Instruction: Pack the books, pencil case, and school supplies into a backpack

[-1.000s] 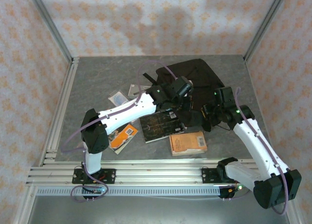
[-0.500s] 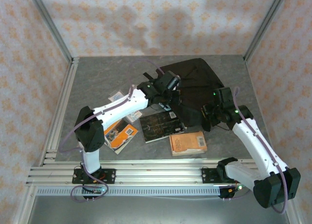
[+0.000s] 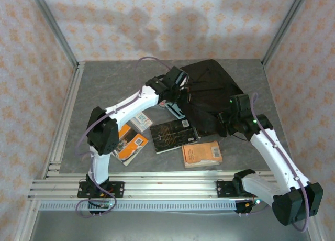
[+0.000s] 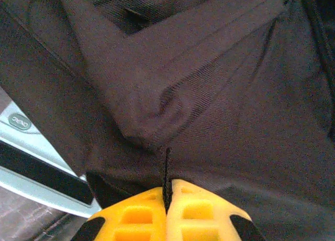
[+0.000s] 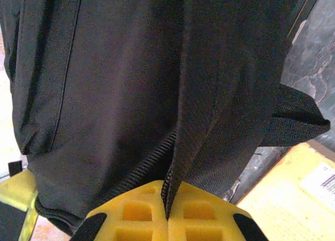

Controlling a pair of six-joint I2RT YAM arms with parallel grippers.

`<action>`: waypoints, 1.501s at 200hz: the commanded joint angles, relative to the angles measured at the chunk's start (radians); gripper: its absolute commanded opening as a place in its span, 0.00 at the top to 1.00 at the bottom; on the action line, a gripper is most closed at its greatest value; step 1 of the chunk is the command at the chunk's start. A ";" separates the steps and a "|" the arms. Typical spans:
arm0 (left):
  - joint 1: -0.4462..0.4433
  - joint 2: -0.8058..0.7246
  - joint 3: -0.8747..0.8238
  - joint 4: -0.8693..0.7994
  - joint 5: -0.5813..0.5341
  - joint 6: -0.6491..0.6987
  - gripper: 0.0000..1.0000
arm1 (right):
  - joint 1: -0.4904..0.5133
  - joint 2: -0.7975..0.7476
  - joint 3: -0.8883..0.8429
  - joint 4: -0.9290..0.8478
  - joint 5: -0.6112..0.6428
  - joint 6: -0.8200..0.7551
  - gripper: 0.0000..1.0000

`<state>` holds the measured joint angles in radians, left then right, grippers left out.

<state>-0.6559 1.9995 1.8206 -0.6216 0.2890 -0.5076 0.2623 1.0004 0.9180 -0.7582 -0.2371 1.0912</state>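
My right gripper holds the near-side fabric edge, so my left gripper needs to pull the thin black zip cord outward over the backpack's far half (image 3: 203, 79) next and let go of it.
The black backpack (image 3: 212, 94) lies at the back right of the table. My left gripper (image 3: 180, 91) is shut on a thin black zip cord (image 4: 167, 162) at the backpack's left side, against the dark fabric (image 4: 209, 94). My right gripper (image 3: 225, 123) is shut on a fabric edge beside the zip (image 5: 152, 165) at the backpack's near side (image 5: 104, 94). Three books lie in front: a black one (image 3: 172, 135), a plain orange one (image 3: 201, 153) and an orange-and-white one (image 3: 131, 144). A grey box (image 4: 23, 146) sits by the backpack's left edge (image 3: 176, 111). The light blue pencil case is at the backpack's left edge.
A small flat item (image 3: 141, 123) lies under the left arm. Aluminium rails (image 3: 68, 115) run along the table's left edge, and patterned walls close the back and sides. The orange book's corner (image 5: 303, 199) shows beside the right gripper.
The left gripper has moved back and to the left along the backpack with the zip cord in it. The right arm has stayed put.
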 commanded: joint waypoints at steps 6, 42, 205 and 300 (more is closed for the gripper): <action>0.074 0.060 0.148 -0.116 -0.105 0.074 1.00 | -0.026 -0.053 -0.027 -0.029 0.070 -0.077 1.00; 0.046 0.213 0.457 -0.235 -0.090 0.127 1.00 | -0.022 -0.095 -0.131 0.196 -0.075 -0.011 1.00; 0.093 0.280 0.748 -0.347 -0.038 0.087 0.36 | 0.374 0.135 -0.144 0.613 0.200 0.096 0.89; 0.158 -0.412 0.039 -0.247 -0.215 -0.036 0.31 | 0.506 0.499 0.259 0.387 0.049 -0.249 0.18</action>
<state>-0.4866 1.6531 2.0121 -0.8833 0.1104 -0.4744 0.7616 1.5688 1.1263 -0.2176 -0.1822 1.0199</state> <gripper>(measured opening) 0.686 0.744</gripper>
